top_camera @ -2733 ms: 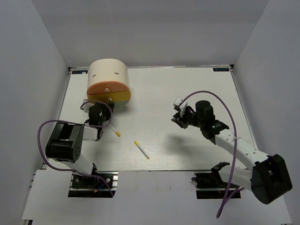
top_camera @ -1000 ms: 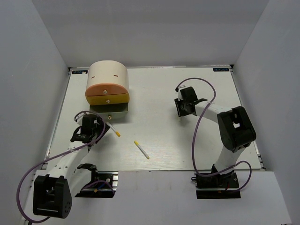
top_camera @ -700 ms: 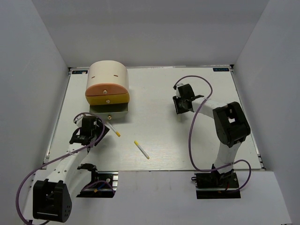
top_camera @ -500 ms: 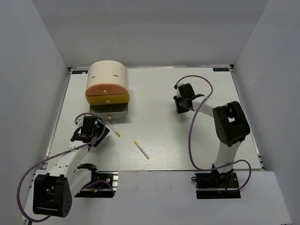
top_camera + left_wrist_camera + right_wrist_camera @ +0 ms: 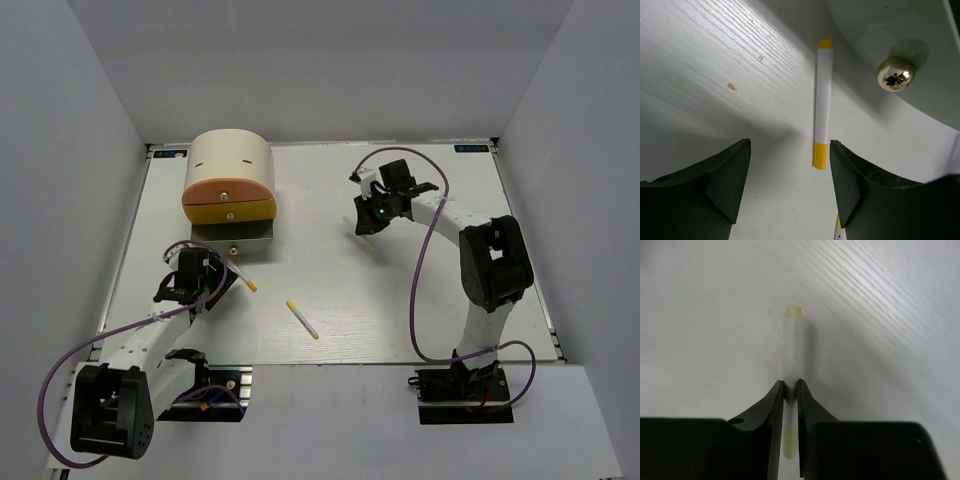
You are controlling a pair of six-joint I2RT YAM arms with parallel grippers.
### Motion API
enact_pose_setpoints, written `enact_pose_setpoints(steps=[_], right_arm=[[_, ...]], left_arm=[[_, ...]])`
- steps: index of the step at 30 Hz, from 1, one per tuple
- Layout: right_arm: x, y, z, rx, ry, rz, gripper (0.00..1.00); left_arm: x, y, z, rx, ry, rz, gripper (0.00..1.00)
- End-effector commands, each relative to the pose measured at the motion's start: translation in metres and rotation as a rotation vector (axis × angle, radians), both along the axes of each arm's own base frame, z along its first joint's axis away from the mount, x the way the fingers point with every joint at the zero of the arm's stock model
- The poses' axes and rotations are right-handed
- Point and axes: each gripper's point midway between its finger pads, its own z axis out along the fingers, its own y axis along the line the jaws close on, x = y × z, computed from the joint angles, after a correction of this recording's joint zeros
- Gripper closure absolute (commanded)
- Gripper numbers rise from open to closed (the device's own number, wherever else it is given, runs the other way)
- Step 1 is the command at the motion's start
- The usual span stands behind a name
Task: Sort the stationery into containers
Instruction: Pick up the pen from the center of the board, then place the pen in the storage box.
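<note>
The right gripper carries the white pen to the left in the top view over the hollow of the open bottom drawer next and releases it.
The containers are the drawers of a beige half-cylinder cabinet with orange and yellow fronts; its bottom drawer is pulled out. A thin white pen with yellow ends lies on the table just below that drawer's round knob. My left gripper is open, and the pen's near tip sits just ahead of its right finger. My right gripper is shut on another white pen above the table's middle. A third pen lies on the table near the front.
White walls close in the table on the left, back and right. The open drawer's front overhangs the table next to my left gripper. Purple cables loop over both arms.
My right gripper has shut on a white pen and moved toward the table's back. My left gripper has opened by the pen near the drawer.
</note>
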Motion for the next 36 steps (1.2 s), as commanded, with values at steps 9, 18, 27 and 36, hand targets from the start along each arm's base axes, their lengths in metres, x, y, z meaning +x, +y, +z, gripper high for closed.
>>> enact_pose_setpoints(steps=[9, 18, 27, 36], right_arm=[[-0.047, 0.101, 0.143, 0.363, -0.486, 0.895, 1.00], [-0.065, 0.168, 0.162, 0.330, -0.681, 1.147, 1.00], [-0.070, 0.235, 0.167, 0.289, -0.858, 1.224, 1.00], [-0.053, 0.297, 0.176, 0.338, -0.951, 1.021, 1.00]], left_arm=[[-0.006, -0.006, -0.005, -0.035, -0.024, -0.019, 0.26], [-0.009, -0.008, -0.006, -0.043, -0.032, -0.025, 0.26], [-0.006, -0.008, -0.003, -0.045, -0.051, -0.025, 0.26], [-0.010, -0.010, -0.005, -0.059, -0.051, -0.026, 0.26]])
